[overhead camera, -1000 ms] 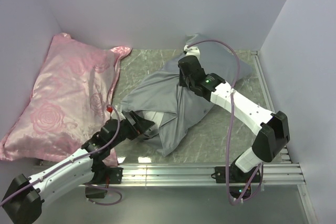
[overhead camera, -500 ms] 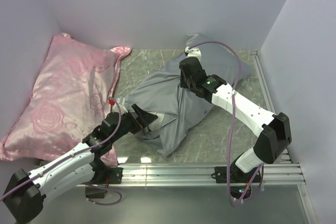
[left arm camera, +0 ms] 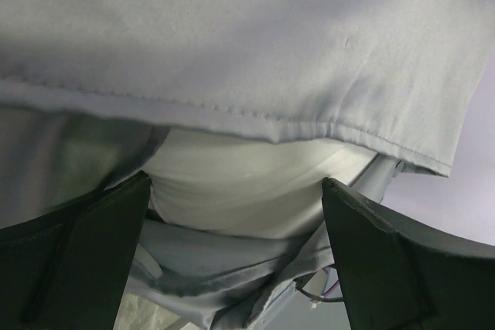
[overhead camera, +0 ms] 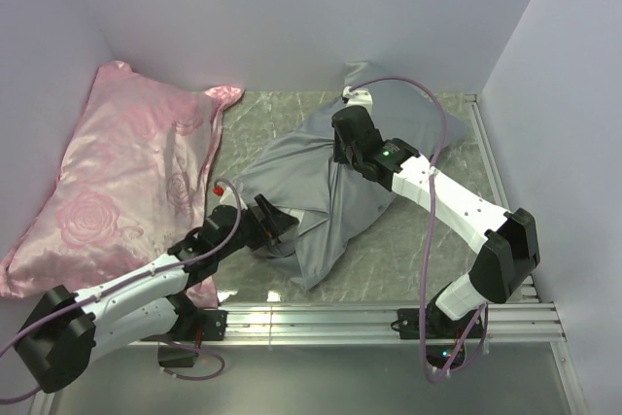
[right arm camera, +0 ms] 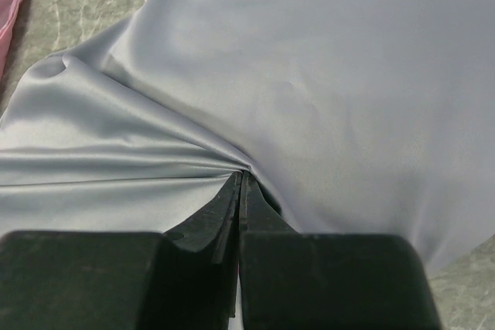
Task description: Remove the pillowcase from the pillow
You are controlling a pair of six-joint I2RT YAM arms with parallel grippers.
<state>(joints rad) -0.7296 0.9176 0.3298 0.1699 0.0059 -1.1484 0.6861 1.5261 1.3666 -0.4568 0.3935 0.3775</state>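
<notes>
The stitched pillowcase hem's middle [left arm camera: 251, 123] lies just beyond my left gripper's spread fingers and this hem hangs loose over the white pillow. Next, my left gripper advances them under the hem and closes on the pillow.
The grey pillowcase [overhead camera: 321, 187] lies crumpled in the middle of the table. My right gripper [overhead camera: 338, 151] is shut on a pinch of the pillowcase [right arm camera: 309, 75] at its top, with folds radiating from the fingertips [right arm camera: 241, 179]. My left gripper [overhead camera: 274, 224] is open at the case's open near-left end. In the left wrist view the white pillow [left arm camera: 247, 183] bulges out under the hemmed edge of the pillowcase [left arm camera: 255, 52], between my spread fingers [left arm camera: 387, 260] and not gripped.
A pink rose-patterned satin pillow [overhead camera: 126, 177] lies at the left against the wall. Walls close in the back and both sides. A metal rail [overhead camera: 389, 318] runs along the near edge. A purple cable [overhead camera: 432, 123] loops over the right arm.
My left gripper has pushed forward and right up to the open end of the pillowcase. The right gripper has held its pinch almost still.
</notes>
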